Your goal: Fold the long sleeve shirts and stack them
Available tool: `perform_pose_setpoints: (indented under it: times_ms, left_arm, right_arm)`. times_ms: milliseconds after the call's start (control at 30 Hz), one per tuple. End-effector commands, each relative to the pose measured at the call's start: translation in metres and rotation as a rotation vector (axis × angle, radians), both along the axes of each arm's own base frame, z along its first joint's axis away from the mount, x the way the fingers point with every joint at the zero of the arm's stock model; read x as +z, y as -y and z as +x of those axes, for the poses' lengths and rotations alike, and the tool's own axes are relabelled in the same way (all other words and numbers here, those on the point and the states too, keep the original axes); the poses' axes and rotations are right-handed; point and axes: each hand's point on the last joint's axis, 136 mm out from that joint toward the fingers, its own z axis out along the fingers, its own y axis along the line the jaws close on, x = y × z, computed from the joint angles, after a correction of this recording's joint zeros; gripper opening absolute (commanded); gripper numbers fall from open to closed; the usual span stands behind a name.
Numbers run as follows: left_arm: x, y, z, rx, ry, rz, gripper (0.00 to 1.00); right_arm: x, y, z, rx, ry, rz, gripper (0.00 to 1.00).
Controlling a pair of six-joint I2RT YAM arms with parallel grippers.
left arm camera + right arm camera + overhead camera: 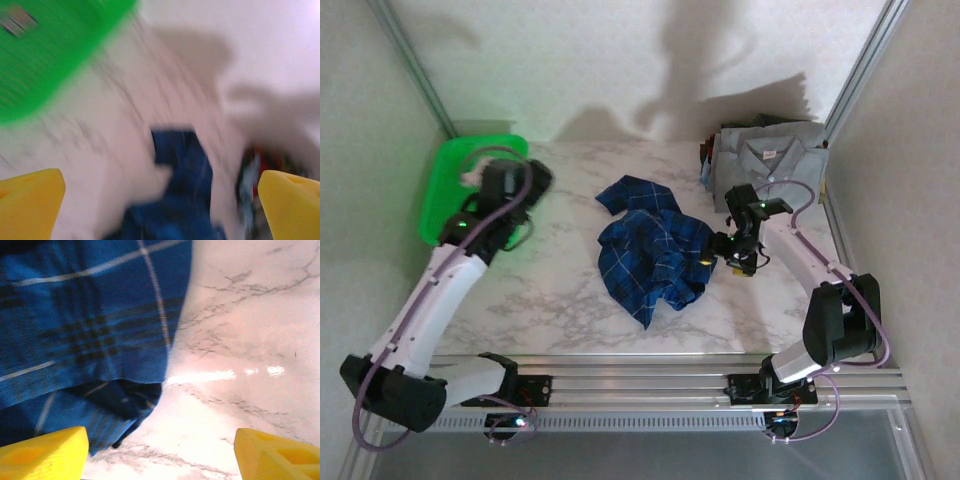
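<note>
I will move my left gripper back from the basket and lower it onto the plaid shirt's near corner, because that corner sticks out of the crumpled heap.
A dark blue plaid shirt lies crumpled in the middle of the marble table. A plain grey collared shirt sits folded at the back right, on top of darker cloth. My right gripper hovers at the plaid shirt's right edge. In the right wrist view it is open, with the plaid shirt's hem just ahead of the left finger and bare table between the jaws. My left gripper is over the table by the basket. It is open and empty, and the plaid shirt shows blurred ahead of it.
A green plastic basket stands at the back left, beside the left arm, and is blurred in the left wrist view. Frame posts and walls close in both sides. The near strip of the marble table is bare.
</note>
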Motion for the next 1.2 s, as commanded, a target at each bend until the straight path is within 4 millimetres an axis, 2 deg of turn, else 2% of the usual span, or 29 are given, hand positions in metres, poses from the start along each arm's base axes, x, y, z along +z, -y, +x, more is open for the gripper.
perform_pose_setpoints:
  times_ms: [0,100,167,267,367,433,533,633,733,800,867,900,933,1033,1167]
  left_arm:
    - [-0.087,0.093,-0.045,-0.307,-0.261,0.014,0.94]
    - [-0.134,0.166,-0.083,-0.547,-0.384,0.031,0.86]
    - [-0.153,0.196,-0.108,-0.65,-0.436,0.038,0.8]
    - [-0.177,0.22,-0.132,-0.737,-0.496,0.028,0.72]
    - [-0.201,0.227,-0.145,-0.773,-0.562,0.049,0.66]
    - [-0.215,0.226,-0.145,-0.769,-0.593,0.081,0.65]
    - [-0.223,0.238,-0.143,-0.803,-0.598,0.088,0.6]
    - [-0.233,0.246,-0.148,-0.835,-0.614,0.096,0.6]
    - [-0.262,0.238,-0.154,-0.83,-0.67,0.131,0.49]
    - [-0.273,0.227,-0.149,-0.806,-0.687,0.177,0.35]
    - [-0.266,0.216,-0.133,-0.763,-0.666,0.196,0.19]
    - [-0.256,0.207,-0.121,-0.73,-0.643,0.208,0.06]
    - [-0.244,0.197,-0.11,-0.695,-0.619,0.219,0.0]
    - [-0.196,0.164,-0.074,-0.583,-0.519,0.254,0.0]
    - [-0.125,0.11,-0.029,-0.407,-0.371,0.281,0.0]
  right_arm:
    - [-0.018,-0.009,0.02,-0.047,0.022,0.052,0.75]
    - [-0.038,-0.014,0.031,-0.066,0.008,0.06,0.74]
    - [-0.048,-0.014,0.036,-0.087,0.001,0.057,0.72]
    - [-0.061,-0.018,0.042,-0.114,-0.003,0.073,0.69]
    - [-0.072,-0.017,0.043,-0.135,-0.019,0.062,0.6]
    - [-0.078,-0.015,0.043,-0.149,-0.02,0.056,0.52]
    - [-0.085,-0.014,0.042,-0.163,-0.034,0.053,0.41]
    - [-0.086,-0.013,0.043,-0.173,-0.022,0.059,0.33]
    - [-0.091,-0.015,0.046,-0.175,-0.018,0.066,0.19]
    - [-0.09,-0.015,0.048,-0.181,-0.014,0.073,0.11]
    - [-0.082,-0.015,0.052,-0.19,0.006,0.082,0.02]
    - [-0.072,-0.014,0.056,-0.197,0.024,0.094,0.0]
    - [-0.06,-0.014,0.059,-0.202,0.047,0.109,0.0]
    - [-0.001,-0.011,0.073,-0.195,0.169,0.135,0.0]
    - [0.091,-0.01,0.086,-0.171,0.346,0.208,0.0]
